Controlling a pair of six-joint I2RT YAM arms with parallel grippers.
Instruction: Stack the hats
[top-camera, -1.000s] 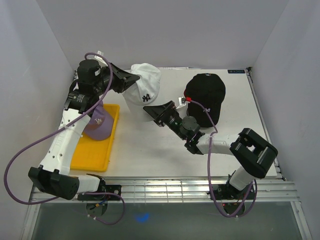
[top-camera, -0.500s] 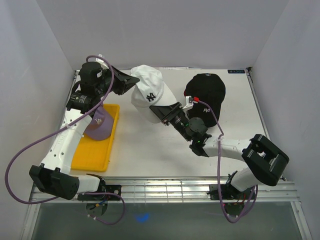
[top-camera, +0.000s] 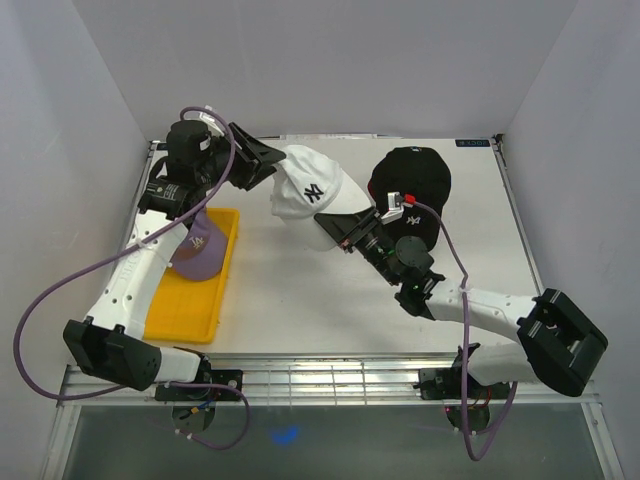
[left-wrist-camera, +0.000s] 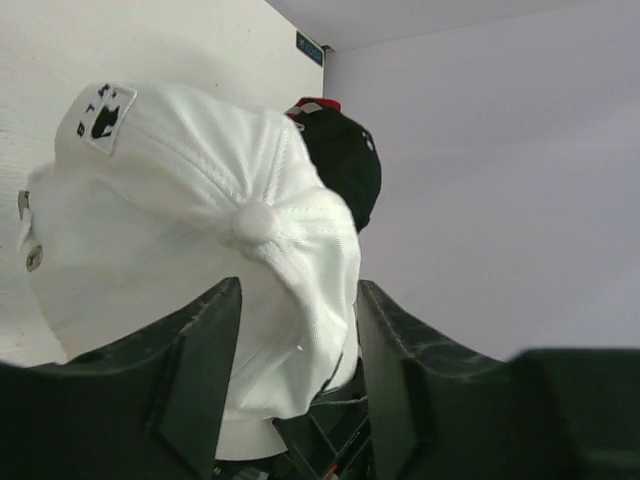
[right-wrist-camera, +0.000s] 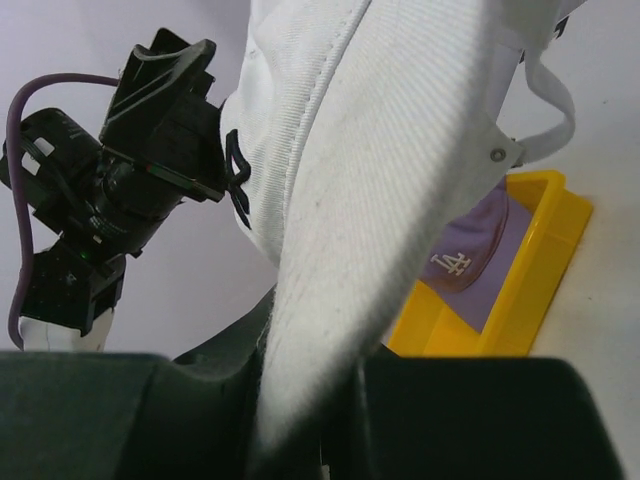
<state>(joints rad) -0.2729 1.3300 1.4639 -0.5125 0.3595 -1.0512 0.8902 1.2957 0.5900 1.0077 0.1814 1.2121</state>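
Observation:
The black hat (top-camera: 415, 180) is below my right gripper and to its right in the top view, so it should swing over that hat next, then down to release.
The white hat (top-camera: 310, 190) with a black NY hangs in the air between both arms. My right gripper (top-camera: 335, 228) is shut on its brim (right-wrist-camera: 380, 150). My left gripper (top-camera: 272, 160) stands open, its fingers apart on either side of the crown (left-wrist-camera: 200, 200). The black hat (top-camera: 415, 180) lies on the table at the back right, and in the left wrist view a sliver of red (left-wrist-camera: 312, 103) shows at its edge. The lavender hat (top-camera: 195, 250) with a white LA sits in the yellow tray (top-camera: 180, 320).
The yellow tray (right-wrist-camera: 540, 260) lies along the table's left side, under my left arm. White walls close in the table on the left, back and right. A purple cable loops off each arm.
The white hat has moved right and turned. My right gripper drew it along by its brim, and my left gripper's fingers parted around the crown.

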